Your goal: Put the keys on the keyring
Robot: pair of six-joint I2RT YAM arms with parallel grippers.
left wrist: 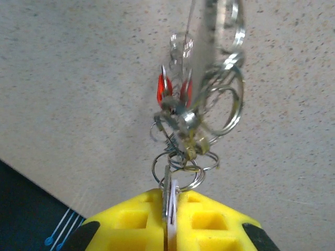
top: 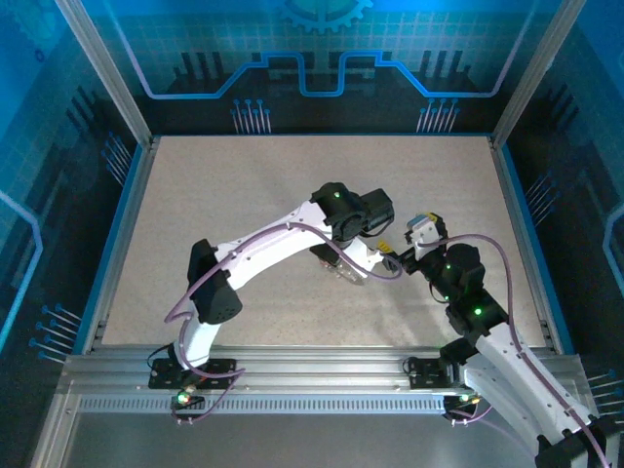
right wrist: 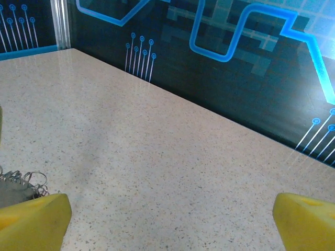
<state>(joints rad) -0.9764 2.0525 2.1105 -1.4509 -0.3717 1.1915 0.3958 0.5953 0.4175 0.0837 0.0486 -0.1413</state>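
The tangled rings still hang above the table, so my left gripper will move down toward the speckled tabletop beneath the bunch (top: 353, 286) (left wrist: 133, 138) to release the flat metal piece.
In the left wrist view my left gripper (left wrist: 170, 197) is shut on a flat metal piece and a pale flat piece (left wrist: 173, 201), which look like a key with a pale head. A tangle of small wire rings (left wrist: 180, 157) hangs from it above the table. Red key heads (left wrist: 162, 90) and the larger loop of the keyring (left wrist: 226, 107) are in that bunch. From above, the left gripper (top: 380, 255) sits mid-table. My right gripper (top: 421, 232) stands just to its right. The right gripper (right wrist: 170, 222) is wide open with nothing between its fingers. The ring bunch (right wrist: 21, 183) shows beside the right gripper's left finger.
The speckled beige table (top: 244, 185) stretches bare behind and to the left of both arms. Blue-patterned walls (right wrist: 235, 63) close the back and sides. A metal rail (top: 312, 375) runs along the near edge.
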